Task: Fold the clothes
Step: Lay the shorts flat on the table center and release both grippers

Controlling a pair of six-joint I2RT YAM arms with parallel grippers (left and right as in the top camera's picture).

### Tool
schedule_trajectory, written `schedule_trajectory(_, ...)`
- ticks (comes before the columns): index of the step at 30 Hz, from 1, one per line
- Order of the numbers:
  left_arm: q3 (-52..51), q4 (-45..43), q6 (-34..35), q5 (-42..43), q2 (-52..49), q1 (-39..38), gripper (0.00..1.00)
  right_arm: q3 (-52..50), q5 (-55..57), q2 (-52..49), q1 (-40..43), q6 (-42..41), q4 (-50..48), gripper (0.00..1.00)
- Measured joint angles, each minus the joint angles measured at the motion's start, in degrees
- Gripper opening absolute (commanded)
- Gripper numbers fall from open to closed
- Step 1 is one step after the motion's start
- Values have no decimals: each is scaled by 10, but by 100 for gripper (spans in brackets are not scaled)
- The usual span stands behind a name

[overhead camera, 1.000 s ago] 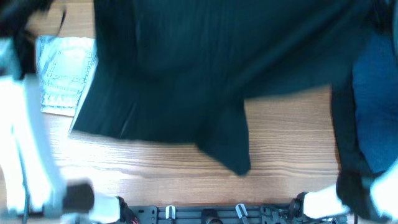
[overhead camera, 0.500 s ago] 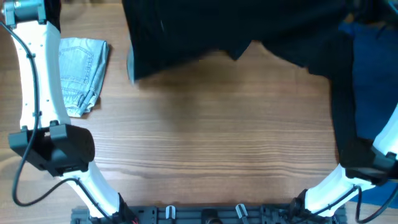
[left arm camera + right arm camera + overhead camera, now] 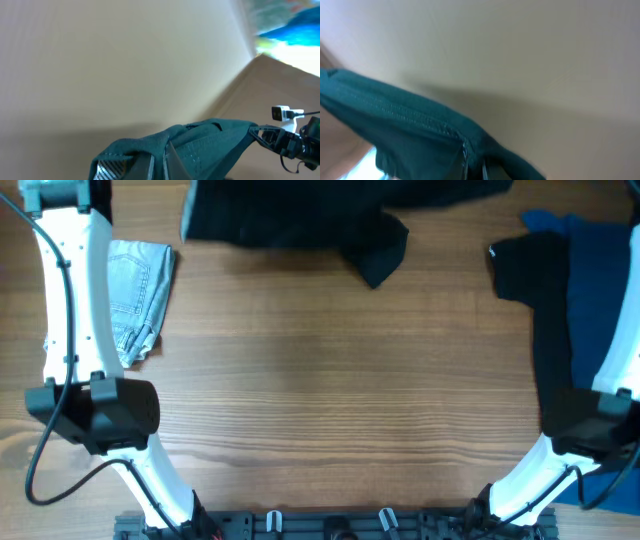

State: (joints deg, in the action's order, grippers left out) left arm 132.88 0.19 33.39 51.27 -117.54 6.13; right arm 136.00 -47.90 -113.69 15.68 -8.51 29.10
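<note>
The robot's left gripper will move its garment edge down and back onto the bare wood and then let go of it, tilting from the wall toward the table, because that part of the wood is clear.
A dark teal garment hangs stretched along the far edge of the table in the overhead view, one trouser leg drooping over the wood. My left gripper is shut on one edge of the garment, held high and facing a pale wall. My right gripper is shut on another edge of the garment. Both grippers lie beyond the top of the overhead view; only the white arms show there.
Folded light-blue jeans lie at the far left. A pile of black and blue clothes lies along the right side. The left arm's joint stands at the left front.
The garment has been lowered and carried away from me, from covering much of the table to only the far edge. Both arms have stretched down and away.
</note>
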Motion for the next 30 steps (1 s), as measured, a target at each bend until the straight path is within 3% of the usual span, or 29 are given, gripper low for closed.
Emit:
schedule_trajectory(2,45,-25,2,5,5,0,4,32,-12,12,12,-22,-51,4)
schedule_trajectory(4,58,13,-13,39,13,3,4,41,-36,26,28,-11,-17,4)
schedule_trajectory(6,66,216,-69,72,14,7,4,46,-46,28,33,47,121,4)
schedule_trajectory(10,59,568,-228,34,-31,7,4,38,-39,2,33,194,391,4)
schedule_trajectory(13,55,733,-291,-14,-85,-4,4,26,10,-38,33,253,544,4)
schedule_trajectory(15,53,809,-305,-42,-102,-10,4,-11,43,-50,33,265,584,4)
schedule_trajectory(21,53,960,-318,-150,-107,-39,4,-116,111,-52,33,214,624,4)
schedule_trajectory(25,18,960,-299,-192,-106,-64,4,-176,154,-52,34,177,633,5)
schedule_trajectory(30,-122,961,-292,-239,-110,-101,4,-274,212,-53,43,134,613,4)
